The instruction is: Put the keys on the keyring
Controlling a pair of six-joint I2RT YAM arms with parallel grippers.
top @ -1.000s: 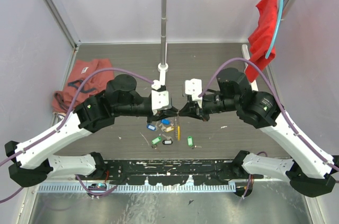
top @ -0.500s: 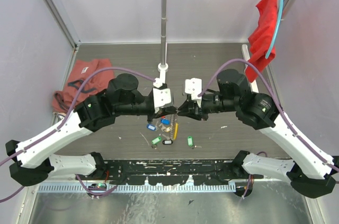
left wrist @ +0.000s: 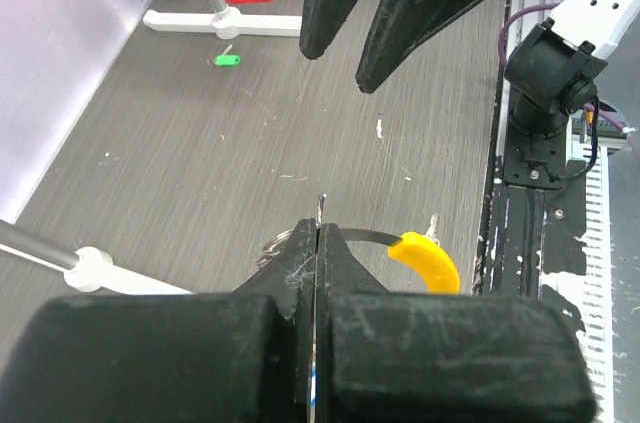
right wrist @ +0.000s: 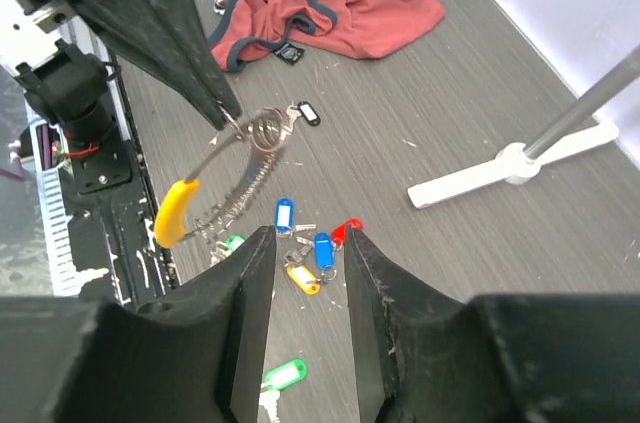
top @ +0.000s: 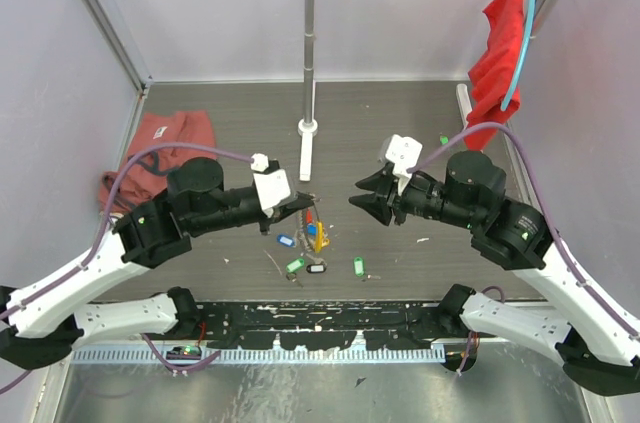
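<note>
That tag is below and back from my right gripper, so next I need to move the gripper down and back, tilting down, onto the lone green tag's key end (top: 360, 273) (right wrist: 269, 383).
My left gripper (top: 300, 205) is shut on the keyring (right wrist: 250, 143) and holds it above the table. The keyring is a silvery coiled loop with a yellow section (right wrist: 172, 211), which also shows just past my left gripper (left wrist: 318, 228) as the same yellow section (left wrist: 425, 258). My right gripper (top: 362, 195) hangs open a short way to the right, facing the ring, with nothing between its fingers (right wrist: 250, 283). Several keys lie on the table below: blue tags (right wrist: 284, 215), a yellow tag (right wrist: 303, 278), a red tag (right wrist: 345, 233), a green tag (right wrist: 283, 375) and a black tag (top: 316, 267).
A pink-red garment (top: 150, 148) lies at the left wall. A pole on a white base (top: 307, 133) stands at the back centre, and a red cloth (top: 497, 53) hangs at the right. A stray green tag (left wrist: 226, 59) lies near the base. A black rail (top: 320, 318) runs along the near edge.
The two grippers met at the centre a second ago. The left has shut on the keyring and drawn back left; the right has opened, let go and pulled away to the right.
</note>
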